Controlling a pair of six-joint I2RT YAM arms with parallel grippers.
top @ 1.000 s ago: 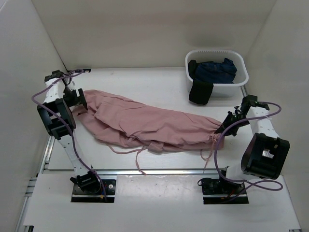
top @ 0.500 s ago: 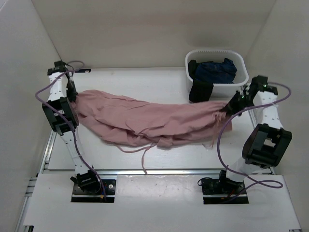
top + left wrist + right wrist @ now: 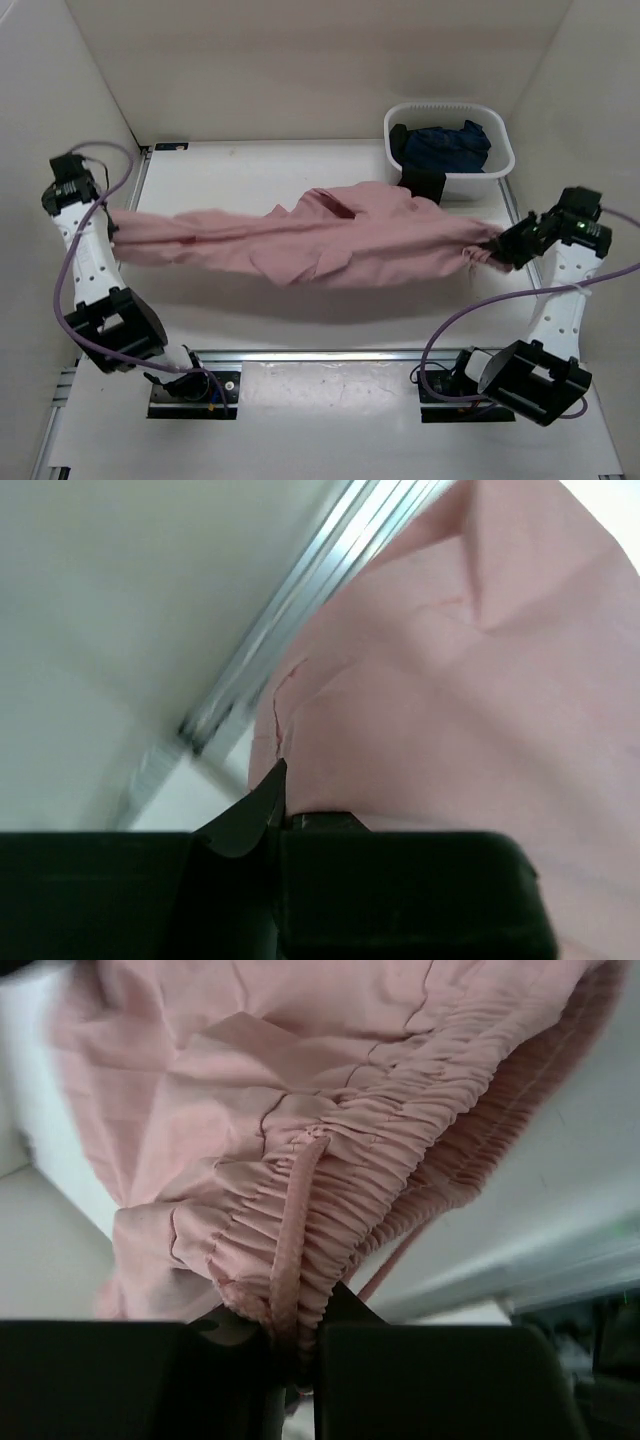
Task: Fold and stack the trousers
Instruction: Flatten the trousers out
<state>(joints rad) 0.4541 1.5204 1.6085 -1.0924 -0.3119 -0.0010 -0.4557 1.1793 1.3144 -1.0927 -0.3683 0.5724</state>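
Note:
The trousers hang stretched in the air, so my right gripper should move down and back next, to the tabletop (image 3: 484,327) beside the metal bar, and release the trousers' waistband.
The dusty-pink trousers (image 3: 320,238) hang stretched in the air between the two arms, above the table. My left gripper (image 3: 108,222) is shut on the leg end at the far left; in its wrist view pink cloth (image 3: 470,700) fills the right side against the dark fingers (image 3: 255,810). My right gripper (image 3: 508,246) is shut on the gathered elastic waistband (image 3: 330,1230) at the far right, with a drawstring running down into the jaws.
A white basket (image 3: 498,165) at the back right holds a dark navy garment (image 3: 447,146), and a black cloth (image 3: 425,182) hangs over its front wall. White walls close in on both sides. A metal rail (image 3: 330,353) runs along the table's near edge.
Both arms have lifted and pulled apart, raising the trousers off the table and stretching them taut. The left gripper has closed on the leg end.

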